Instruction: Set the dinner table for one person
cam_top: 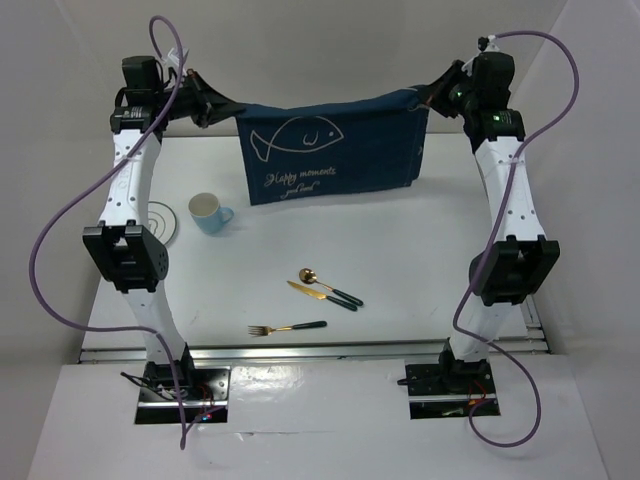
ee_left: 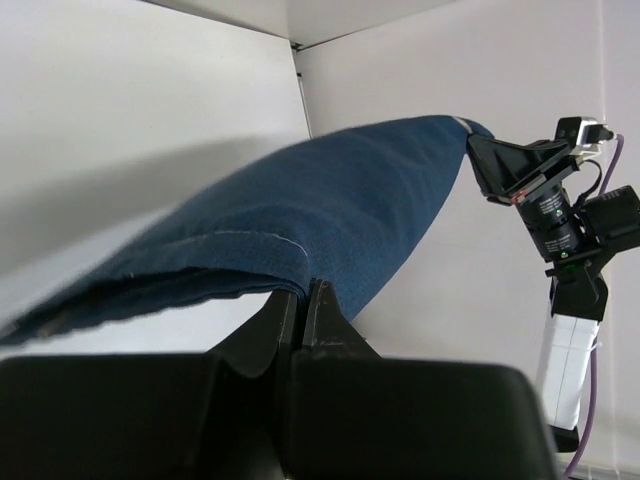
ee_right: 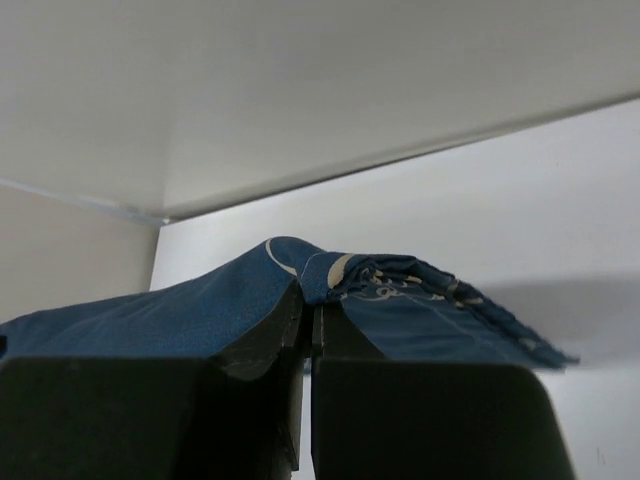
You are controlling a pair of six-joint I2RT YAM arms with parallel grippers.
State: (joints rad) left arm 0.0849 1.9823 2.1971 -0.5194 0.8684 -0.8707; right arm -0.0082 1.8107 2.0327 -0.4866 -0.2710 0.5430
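Note:
The clear tabletop [cam_top: 252,240] beside the cup is below and back from my left gripper. My left gripper will move back and down and let go of the placemat's corner there.
A navy-blue placemat [cam_top: 330,148] with a white fish print hangs stretched in the air over the far part of the white dinner table [cam_top: 420,250]. My left gripper [cam_top: 232,112] is shut on its left top corner, and my right gripper [cam_top: 428,100] is shut on its right top corner. In the left wrist view the cloth [ee_left: 330,200] runs out from the closed gripper [ee_left: 303,290] toward the right arm's wrist [ee_left: 555,215]. In the right wrist view a bunched cloth corner [ee_right: 370,275] sits pinched in the gripper [ee_right: 312,300].
A light-blue cup [cam_top: 208,212] stands at the table's left, beside a white plate [cam_top: 162,222] partly hidden by the left arm. A gold spoon [cam_top: 325,285], knife [cam_top: 318,295] and fork [cam_top: 288,328] with dark handles lie near the front middle.

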